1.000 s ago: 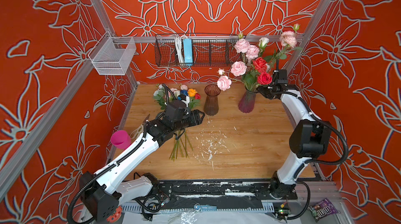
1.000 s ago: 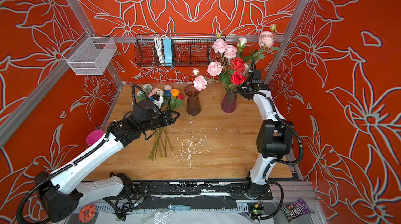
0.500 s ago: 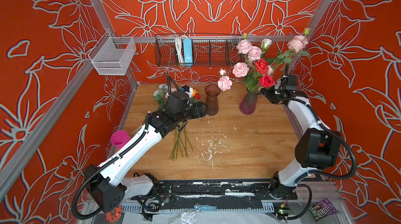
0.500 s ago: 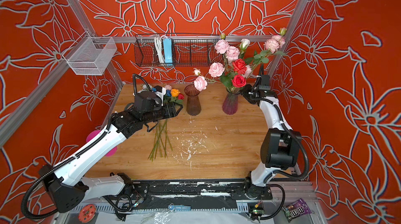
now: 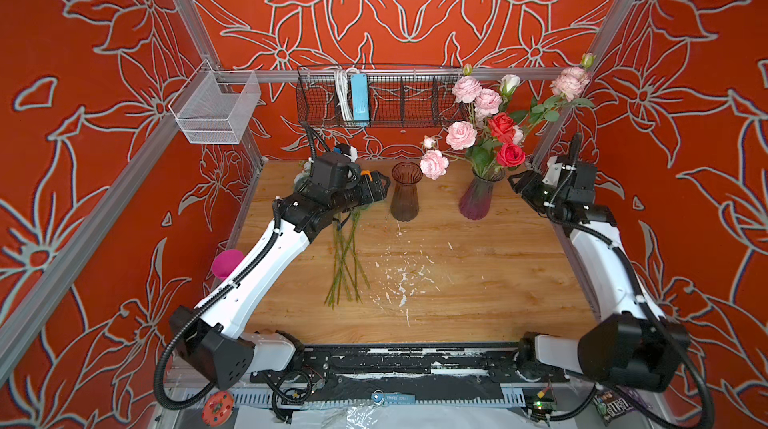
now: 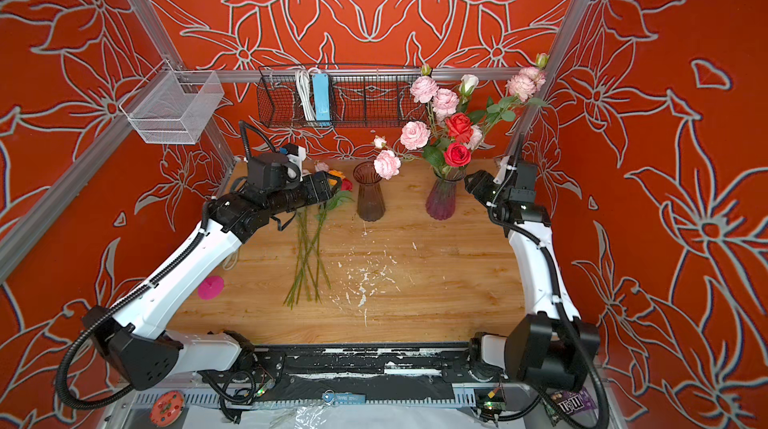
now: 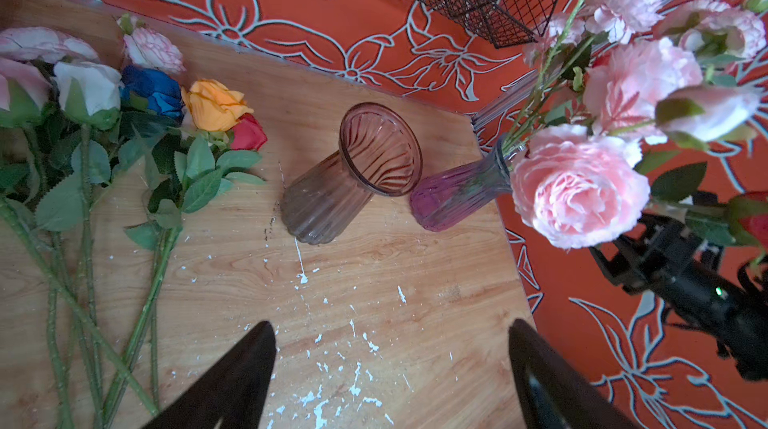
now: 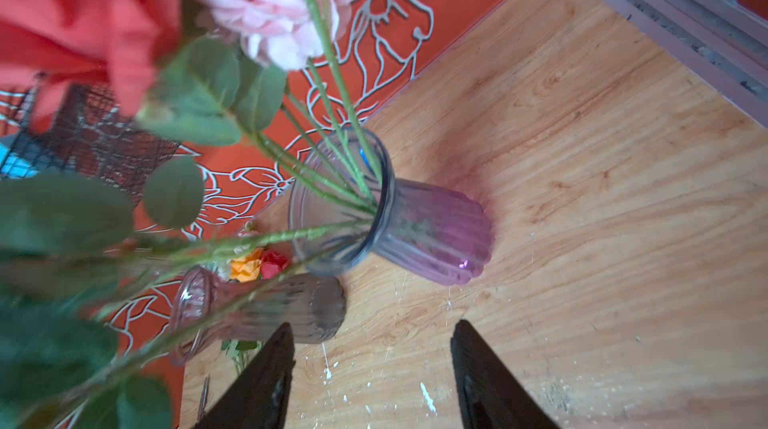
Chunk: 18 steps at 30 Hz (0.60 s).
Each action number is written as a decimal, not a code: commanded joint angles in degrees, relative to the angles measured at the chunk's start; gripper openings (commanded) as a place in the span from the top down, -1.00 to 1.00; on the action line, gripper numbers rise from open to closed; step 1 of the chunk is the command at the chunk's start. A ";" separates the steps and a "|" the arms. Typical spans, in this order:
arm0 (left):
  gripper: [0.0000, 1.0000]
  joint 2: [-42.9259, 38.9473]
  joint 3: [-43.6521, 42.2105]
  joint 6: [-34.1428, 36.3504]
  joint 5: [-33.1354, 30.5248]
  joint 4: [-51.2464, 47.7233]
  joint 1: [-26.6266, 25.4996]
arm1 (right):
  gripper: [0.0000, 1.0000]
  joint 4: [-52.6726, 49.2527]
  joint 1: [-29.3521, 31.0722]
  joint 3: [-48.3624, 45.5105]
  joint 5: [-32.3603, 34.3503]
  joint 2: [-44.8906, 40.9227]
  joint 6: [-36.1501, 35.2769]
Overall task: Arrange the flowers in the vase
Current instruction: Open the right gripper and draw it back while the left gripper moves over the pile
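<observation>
The left gripper moves outward onto the brown vase's rim and closes on its rim by the orange bloom (image 5: pixel 393 172) (image 7: pixel 343 142) next, since that rim is outward beside the gripper.
A purple vase (image 5: pixel 480 198) (image 8: pixel 432 236) at the back right holds pink, red and white flowers (image 5: pixel 460 135); one pink stem (image 5: pixel 569 83) leans right. My right gripper (image 5: pixel 517 182) (image 8: pixel 372 325) hangs open and empty just right of that vase. An empty brown vase (image 5: pixel 405 194) (image 7: pixel 353 173) stands to its left. Loose flowers (image 5: pixel 345 265) lie on the table, their white, blue, orange and red blooms (image 7: pixel 145 90) toward the back. My left gripper (image 5: pixel 380 188) (image 7: pixel 390 325) hovers over those blooms, wide open and holding nothing.
A black wire basket (image 5: pixel 374 103) with a blue power strip hangs on the back wall, and a white mesh basket (image 5: pixel 216 111) is at the left corner. A pink cup (image 5: pixel 226 263) sits by the left arm. White flecks (image 5: pixel 399 277) mark the wooden table (image 5: pixel 478 281).
My right gripper opened, let go of the pink stem in the purple vase and drew back to the right. My left gripper moved toward the back over the loose blooms and opened wider.
</observation>
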 commanded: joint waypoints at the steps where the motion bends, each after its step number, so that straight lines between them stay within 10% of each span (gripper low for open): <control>1: -0.65 7.13 5.37 -0.89 5.31 -1.31 2.06 | -0.25 0.63 0.09 -6.13 2.07 -8.40 -0.79; 18: -0.24 38.90 37.33 3.25 -0.90 -17.70 3.14 | -0.18 -5.04 5.89 -23.09 0.66 -25.22 -4.89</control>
